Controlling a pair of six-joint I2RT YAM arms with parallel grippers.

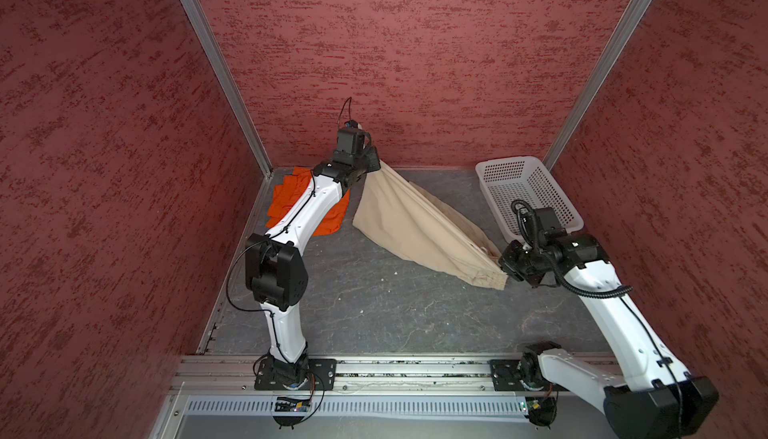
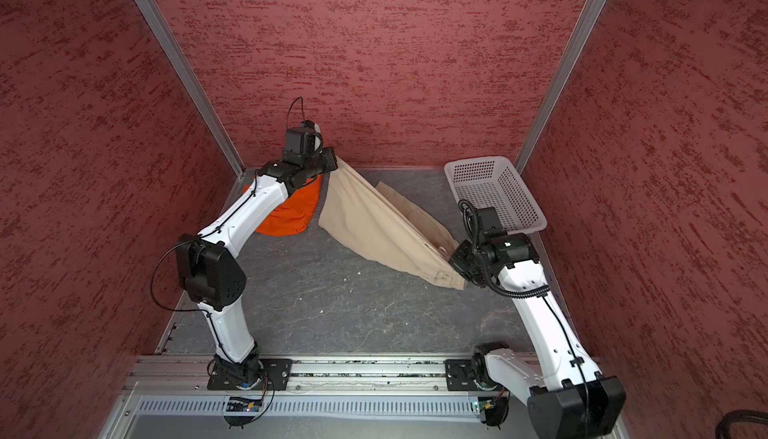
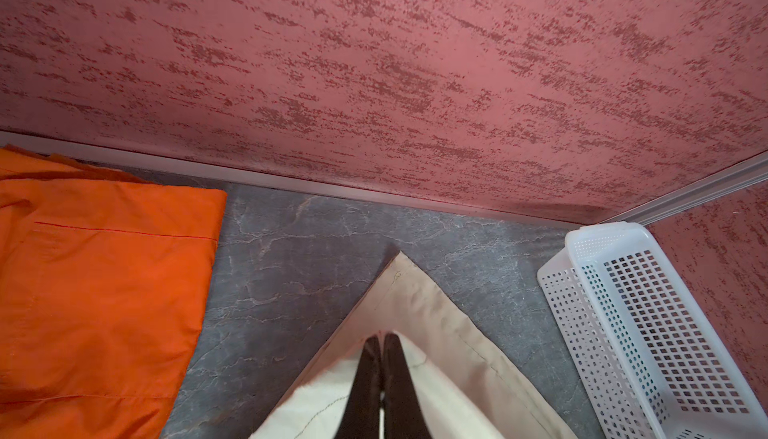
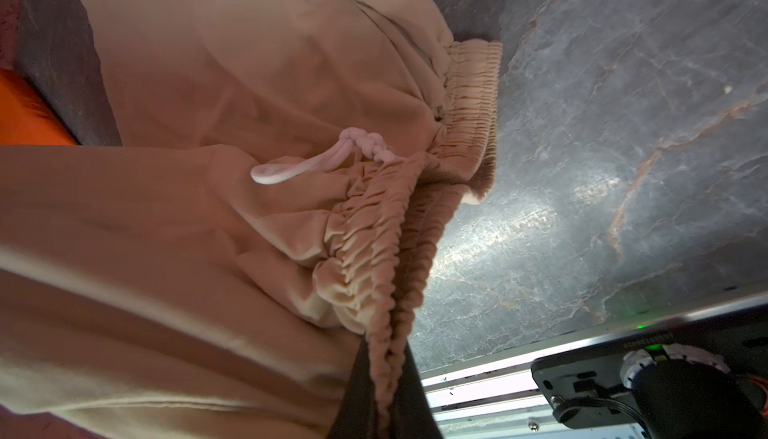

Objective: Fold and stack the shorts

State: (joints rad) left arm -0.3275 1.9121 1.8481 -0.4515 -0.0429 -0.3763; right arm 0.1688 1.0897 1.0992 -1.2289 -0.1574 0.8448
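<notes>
The lower leg's far corner lies uncovered on the grey floor, so I should next bring my left gripper down toward it and release the held hem corner beside it.
The beige shorts hang stretched in the air between my two grippers. At the back centre, my left gripper is shut on a hem corner of the beige shorts. My right gripper is shut on the gathered waistband, lower and at the right; a white drawstring dangles there. The orange shorts lie folded flat at the back left, partly under my left arm.
A white perforated basket stands in the back right corner, just behind my right wrist. Red walls close in the grey marbled floor on three sides. A metal rail runs along the front.
</notes>
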